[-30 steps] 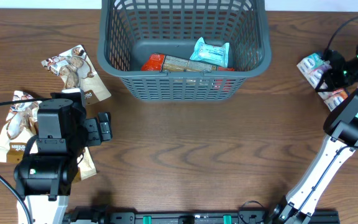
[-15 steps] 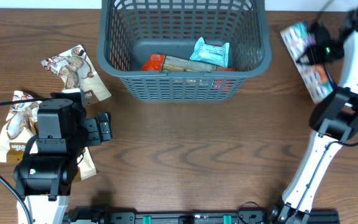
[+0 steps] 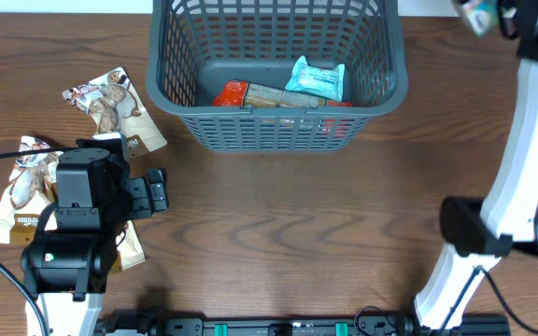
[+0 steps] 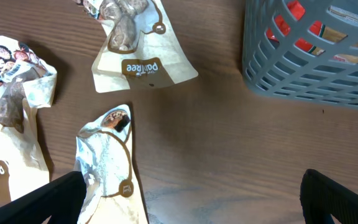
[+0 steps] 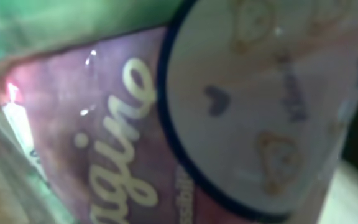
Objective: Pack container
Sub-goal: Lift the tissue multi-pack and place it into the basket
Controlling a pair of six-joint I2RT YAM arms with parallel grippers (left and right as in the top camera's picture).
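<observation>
My right gripper should bring the purple-and-teal tissue multi-pack left in the overhead view, then down over the red packet [image 3: 228, 93].
The dark grey lattice container [image 3: 278, 131] stands at the top middle and holds one long red-and-tan packet [image 3: 228, 93] and a teal packet [image 3: 317, 79]. Its corner shows in the left wrist view [image 4: 303, 68]. My left gripper [image 3: 124, 198] is open and empty [image 4: 185, 205], high over beige snack packets [image 4: 107, 168] at the left. My right gripper [image 3: 507, 14] is raised at the top right edge, shut on a purple-and-teal tissue multi-pack. That multi-pack fills the right wrist view [image 5: 166, 124] and hides the fingers.
Beige snack packets lie on the brown wooden table left of the container: one near its front left corner [image 3: 110, 107], one at the far left [image 3: 21, 187], one partly under my left arm [image 3: 134, 247]. The right arm's white links stretch down the right side [image 3: 516, 168].
My right arm has lifted the tissue multi-pack from the table at the right and swung it up and back to the top edge of the view. The left arm has not moved.
</observation>
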